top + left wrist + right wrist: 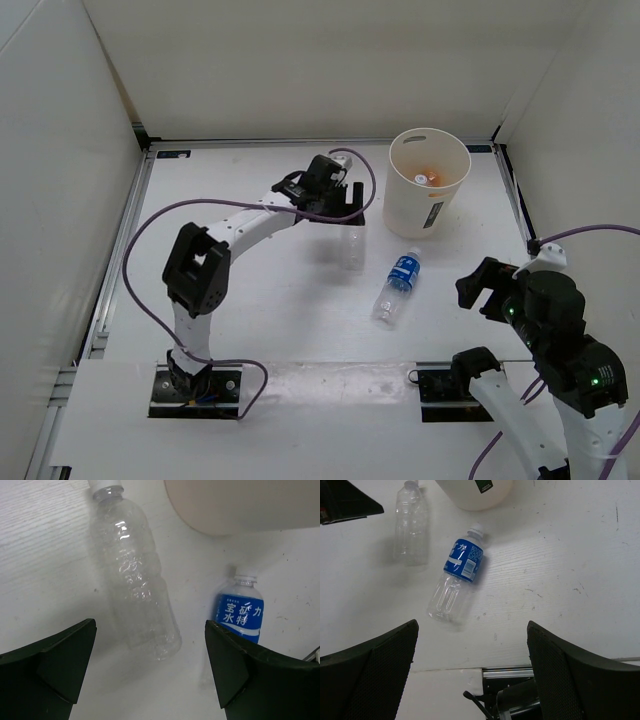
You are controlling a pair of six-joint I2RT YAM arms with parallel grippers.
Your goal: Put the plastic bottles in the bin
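I should next move my left gripper's open fingers down along both long sides of the clear bottle's middle [352, 234] [141, 591] and close them. The bottle lies below and runs between my fingers.
The cream-white bin [425, 210] stands at the back right. Inside it I see an orange bottle [436, 174] and a white cap [420, 179]. A clear bottle with a white cap [132, 575] lies on the table left of the bin, also in the top view [351, 247]. My left gripper [348, 212] hovers open above its base end [150, 626]. A blue-labelled bottle [398, 288] lies in front of the bin, also in the left wrist view [240, 612] and the right wrist view [459, 577]. My right gripper [482, 292] is open and empty, to its right [472, 625].
White walls enclose the table on the left, back and right. The bin's base [240, 505] lies just beyond the blue-labelled bottle. The arm mounts [445, 385] and a metal rail [507, 672] sit at the near edge. A purple cable [150, 220] loops off the left arm.
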